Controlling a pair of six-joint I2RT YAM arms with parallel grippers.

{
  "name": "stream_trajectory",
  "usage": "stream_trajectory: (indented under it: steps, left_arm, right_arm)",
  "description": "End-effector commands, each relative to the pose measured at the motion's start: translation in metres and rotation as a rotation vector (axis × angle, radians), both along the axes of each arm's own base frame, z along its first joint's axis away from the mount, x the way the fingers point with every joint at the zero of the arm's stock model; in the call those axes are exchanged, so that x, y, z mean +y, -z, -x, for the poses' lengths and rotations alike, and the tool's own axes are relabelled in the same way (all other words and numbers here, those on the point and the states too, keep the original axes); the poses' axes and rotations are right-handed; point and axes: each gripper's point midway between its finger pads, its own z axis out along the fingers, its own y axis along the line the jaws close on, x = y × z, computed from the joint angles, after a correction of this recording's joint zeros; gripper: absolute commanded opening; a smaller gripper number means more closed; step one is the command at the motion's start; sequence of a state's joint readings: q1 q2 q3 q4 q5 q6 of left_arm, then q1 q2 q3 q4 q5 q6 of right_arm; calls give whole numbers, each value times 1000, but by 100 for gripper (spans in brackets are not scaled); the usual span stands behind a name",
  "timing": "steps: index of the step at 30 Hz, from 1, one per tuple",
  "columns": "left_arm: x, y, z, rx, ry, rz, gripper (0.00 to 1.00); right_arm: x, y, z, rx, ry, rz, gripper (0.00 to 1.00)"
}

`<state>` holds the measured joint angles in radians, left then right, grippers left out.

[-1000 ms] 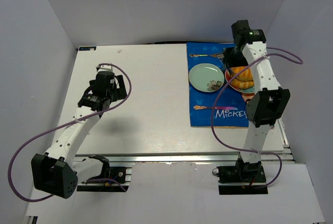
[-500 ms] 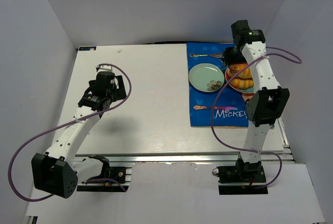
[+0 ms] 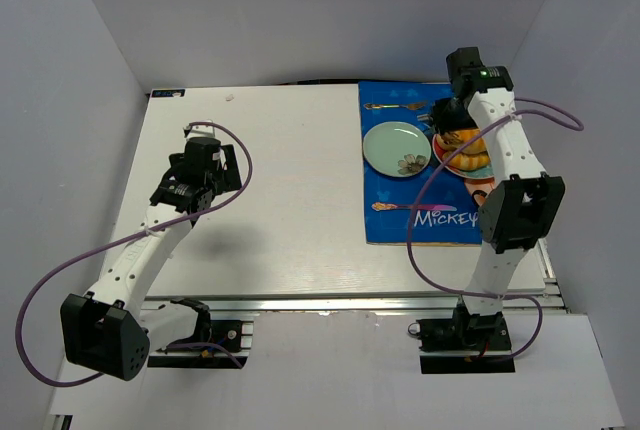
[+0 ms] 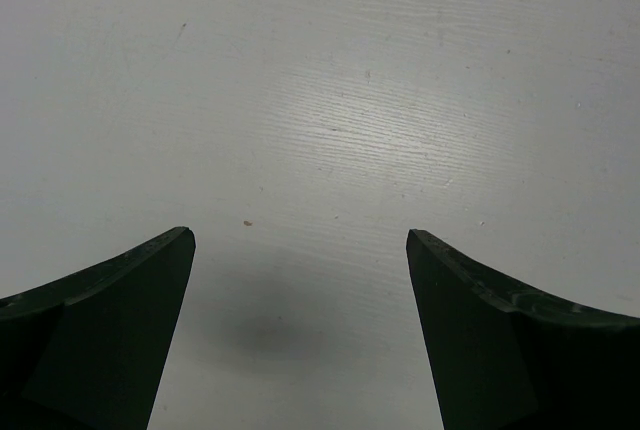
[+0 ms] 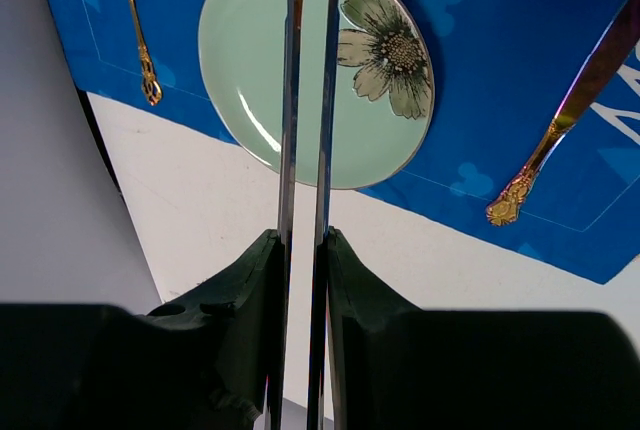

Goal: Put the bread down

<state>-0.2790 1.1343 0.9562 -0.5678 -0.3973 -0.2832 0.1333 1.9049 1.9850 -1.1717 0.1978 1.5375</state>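
The green plate is bare, so the robot's right gripper will swing back and to the left in the top view and release the bread onto it.
Golden-orange bread [image 3: 470, 159] lies on a red plate [image 3: 478, 171] at the right of the blue placemat [image 3: 400, 205], partly hidden by my right arm. It has ridges. My right gripper [image 3: 450, 116] [image 5: 303, 235] hangs above that plate's left edge, shut on thin metal tongs [image 5: 325, 100]. The two tong blades run out over the pale green flower plate [image 5: 250, 60] [image 3: 390, 142], and their tips are out of the wrist view. The green plate holds no food. My left gripper [image 3: 228, 164] [image 4: 300, 240] is open and empty over the bare white table.
A gold-handled knife [image 5: 540, 165] lies on the placemat [image 5: 500, 70] near the green plate, and a gold fork [image 5: 140, 40] at its far edge. White walls enclose the table on the left, back and right.
My right arm has shifted slightly to the right and towards the near side, with the tongs still held. The left arm has not moved.
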Motion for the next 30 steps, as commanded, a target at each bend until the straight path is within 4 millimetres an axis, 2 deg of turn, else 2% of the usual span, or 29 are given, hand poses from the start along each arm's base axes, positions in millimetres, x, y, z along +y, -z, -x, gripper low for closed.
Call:
stream_trajectory:
  steps: [1,5,10,18,19,21,22,24,26,28,30]
  left_arm:
    - [2,-12,-2,-40,-4,-9,98]
    - [2,-14,-1,-46,-4,-8,98]
    - [1,-15,-1,-51,-2,-5,98]
    - [2,-15,0,-50,-4,-7,98]
    - [3,-15,0,-54,-5,-7,98]
    - [4,-16,0,-55,-8,-10,98]
    - [4,-17,0,-57,-10,-10,98]
    - [4,-20,-2,-65,-12,-10,98]
    - [3,-23,-5,-75,-10,-7,98]
    - [3,-28,-9,-88,-12,-6,98]
    - [1,-31,-11,-91,-13,-4,98]
  right_arm:
    - [-5,-29,8,-83,29,20,0]
    - [1,-33,20,-112,22,15,0]
    - [7,-46,23,-159,9,11,0]
    - [20,-82,29,-258,-78,73,0]
    - [26,-80,32,-260,-144,100,0]
    - [40,-88,30,-327,-239,104,0]
    - [48,-76,37,-318,-343,135,0]
    - [65,-76,36,-372,-475,134,0]
    - [75,-72,49,-386,-633,205,0]
    - [80,-77,59,-418,-736,247,0]
    - [86,-68,71,-423,-888,267,0]
